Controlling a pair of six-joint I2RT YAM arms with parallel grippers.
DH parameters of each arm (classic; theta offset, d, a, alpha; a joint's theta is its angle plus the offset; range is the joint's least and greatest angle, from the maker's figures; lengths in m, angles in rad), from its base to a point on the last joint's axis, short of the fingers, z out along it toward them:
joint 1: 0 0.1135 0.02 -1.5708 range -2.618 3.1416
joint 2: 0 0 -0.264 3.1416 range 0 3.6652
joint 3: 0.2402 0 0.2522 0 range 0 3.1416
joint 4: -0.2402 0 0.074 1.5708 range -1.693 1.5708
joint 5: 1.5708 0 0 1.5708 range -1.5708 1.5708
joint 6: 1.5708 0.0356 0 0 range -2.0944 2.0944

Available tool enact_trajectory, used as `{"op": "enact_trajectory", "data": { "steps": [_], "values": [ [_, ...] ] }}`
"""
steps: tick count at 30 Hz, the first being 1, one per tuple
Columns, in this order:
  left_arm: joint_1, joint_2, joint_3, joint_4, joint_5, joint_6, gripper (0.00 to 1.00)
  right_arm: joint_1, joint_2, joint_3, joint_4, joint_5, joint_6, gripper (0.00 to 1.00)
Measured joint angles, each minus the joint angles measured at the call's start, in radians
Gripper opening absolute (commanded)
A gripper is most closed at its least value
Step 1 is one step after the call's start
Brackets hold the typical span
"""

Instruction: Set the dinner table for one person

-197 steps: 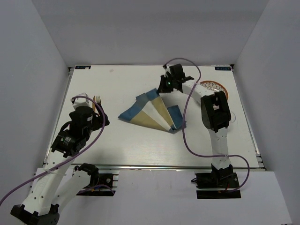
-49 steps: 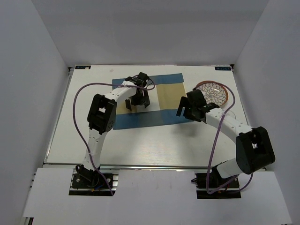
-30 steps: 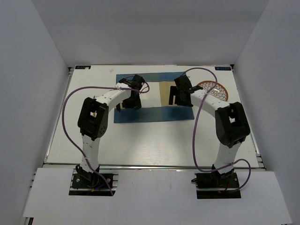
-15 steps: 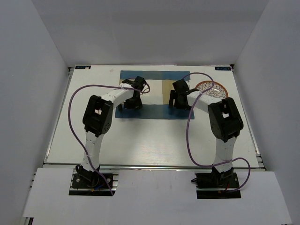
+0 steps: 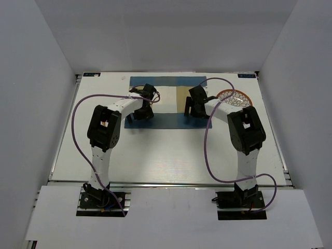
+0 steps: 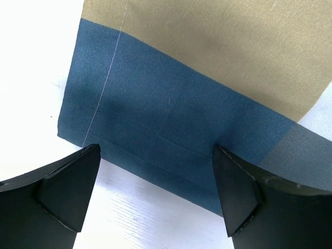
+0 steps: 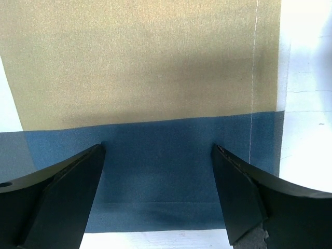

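Note:
The placemat already lies flat, so I should next move my right gripper toward the right in the top view, onto the plate's rim facing the placemat.
On the white dinner table (image 5: 166,155) a blue-and-tan striped placemat (image 5: 168,88) lies flat at the back centre. My left gripper (image 5: 139,115) is over its near-left corner. In the left wrist view the gripper (image 6: 155,150) is open, straddling the mat's blue near band (image 6: 171,129) with nothing between the fingers. My right gripper (image 5: 193,110) is near the mat's near-right corner. It too is open (image 7: 157,148), above the blue band (image 7: 166,171). From these views I cannot tell whether the fingers touch the cloth.
A round patterned plate (image 5: 236,97) with a brown rim sits right of the placemat, partly hidden by my right arm. Grey walls close in the table on three sides. Purple cables loop above both arms.
The placemat, crumpled several seconds ago, now lies flat and has slid slightly toward the back edge over the last second. Both grippers moved a little with it and stayed open.

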State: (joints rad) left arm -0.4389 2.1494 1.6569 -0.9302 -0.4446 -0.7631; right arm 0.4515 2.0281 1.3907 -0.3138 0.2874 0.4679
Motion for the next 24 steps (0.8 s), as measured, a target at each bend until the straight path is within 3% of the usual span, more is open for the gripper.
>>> {"op": "enact_trajectory", "data": {
  "steps": [24],
  "values": [
    [0.024,-0.053,-0.043,-0.035,0.014,-0.008,0.98,-0.009,0.025,0.078,-0.089,-0.040,-0.008,0.89]
  ]
}}
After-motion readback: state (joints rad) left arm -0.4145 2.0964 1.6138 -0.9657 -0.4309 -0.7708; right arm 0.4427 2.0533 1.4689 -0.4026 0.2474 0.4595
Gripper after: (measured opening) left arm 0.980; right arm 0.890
